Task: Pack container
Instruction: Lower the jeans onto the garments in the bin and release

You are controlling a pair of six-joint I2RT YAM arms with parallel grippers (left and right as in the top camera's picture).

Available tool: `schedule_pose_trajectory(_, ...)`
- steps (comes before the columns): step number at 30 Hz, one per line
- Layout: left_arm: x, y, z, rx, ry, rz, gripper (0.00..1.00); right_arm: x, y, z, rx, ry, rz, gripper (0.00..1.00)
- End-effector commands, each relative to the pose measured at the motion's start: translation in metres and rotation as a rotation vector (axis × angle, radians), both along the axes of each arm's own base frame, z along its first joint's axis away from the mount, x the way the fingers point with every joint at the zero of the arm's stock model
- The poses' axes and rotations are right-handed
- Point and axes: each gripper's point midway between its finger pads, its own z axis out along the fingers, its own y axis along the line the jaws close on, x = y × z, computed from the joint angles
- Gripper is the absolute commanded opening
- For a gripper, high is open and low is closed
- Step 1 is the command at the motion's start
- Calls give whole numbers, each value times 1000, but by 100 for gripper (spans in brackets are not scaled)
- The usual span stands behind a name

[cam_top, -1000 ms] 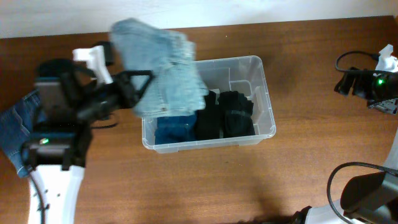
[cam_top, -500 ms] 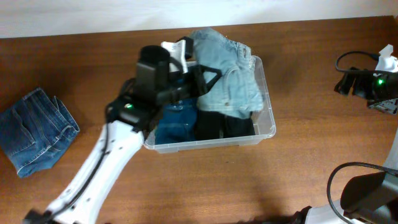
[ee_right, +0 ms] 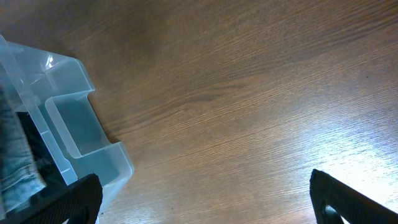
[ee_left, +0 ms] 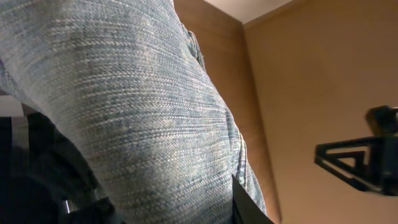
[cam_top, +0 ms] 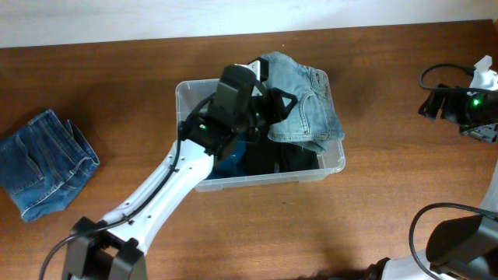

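The light blue denim garment [cam_top: 307, 109] is still above the container's rim and hangs over it, so my left gripper will lower inside and tilt the garment down over the black garments.
The clear plastic container [cam_top: 336, 159] stands mid-table and holds folded dark blue and black garments [cam_top: 261, 159]. My left gripper [cam_top: 274, 109] is shut on a folded light blue denim garment [cam_top: 307, 109] and holds it over the container's right half. The denim covers a large part of the left wrist view [ee_left: 124, 106]. My right gripper [ee_right: 205, 202] is open and empty over bare table at the far right edge, and the container's corner shows in the right wrist view [ee_right: 74, 124].
Another folded blue denim garment [cam_top: 43, 163] lies on the table at the far left. Black cables [cam_top: 443, 74] run by the right arm at the table's right edge.
My left arm has swung right with the light denim garment, from left of the container to over its right half. The right arm has not moved.
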Motion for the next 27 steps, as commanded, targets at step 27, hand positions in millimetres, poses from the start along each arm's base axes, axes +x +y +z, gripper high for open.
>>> schedule_pose_trajectory(27,-12,-18,-75,229,1,-137,22,1,-2,3,-9,-8,1,98)
